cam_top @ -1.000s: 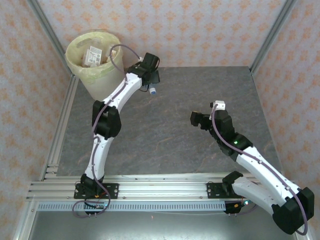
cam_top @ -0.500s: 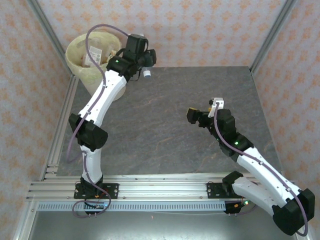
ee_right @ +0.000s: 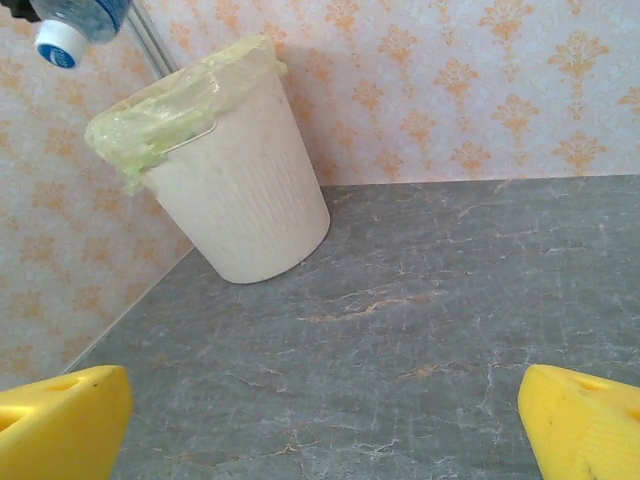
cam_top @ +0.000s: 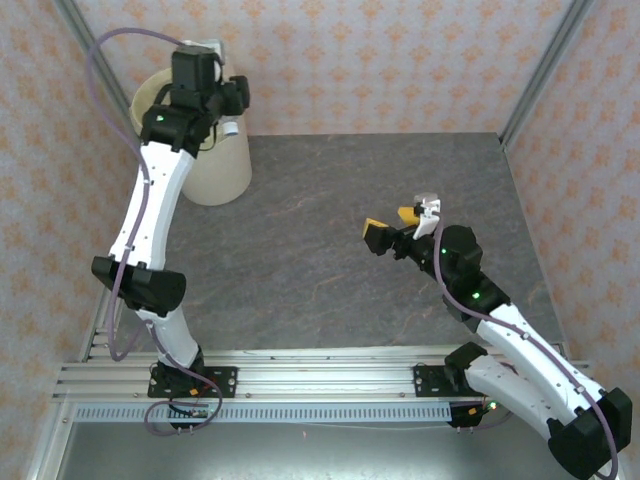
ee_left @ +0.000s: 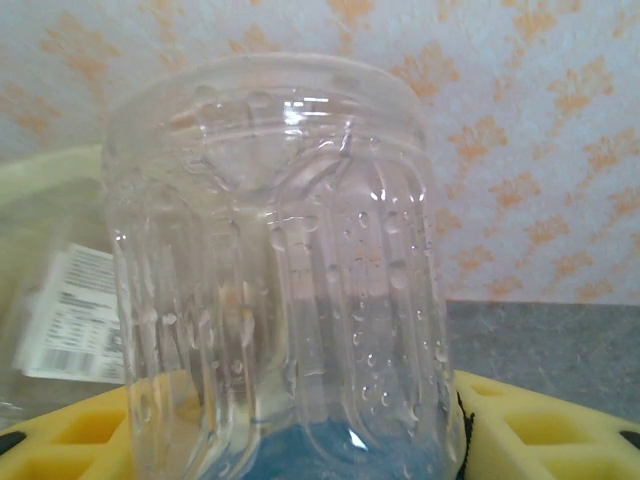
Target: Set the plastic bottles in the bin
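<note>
I need to carry my left gripper sideways next, toward the corner post and over the cream bin's opening (ee_left: 50, 235), to release the bottle (ee_left: 280, 270), because the bottle's cap hangs by the bin's rim.
A clear ribbed plastic bottle (ee_left: 280, 270) with water drops and a blue label stands between the yellow fingers (ee_left: 530, 420) of my left gripper (ee_left: 290, 435), which is shut on it. From above, that gripper (cam_top: 222, 105) hangs over the right rim of the cream bin (cam_top: 220, 170), with the bottle's white cap (cam_top: 229, 127) pointing down. In the right wrist view the bin (ee_right: 235, 180) with its pale yellow liner stands at the far left corner, and the held bottle (ee_right: 75, 25) hangs above it. My right gripper (cam_top: 392, 222) is open over the bare table, nothing between its fingers (ee_right: 60, 420).
A white barcode label (ee_left: 72, 315) shows inside the bin behind the held bottle. The grey stone-look table (cam_top: 330, 200) is walled by patterned panels with metal posts at the back corners. The left arm's cable loops above the bin.
My left arm has swung left and up with the bottle, from right of the bin to above its rim. The right gripper has shifted slightly left, and its yellow pads now show.
</note>
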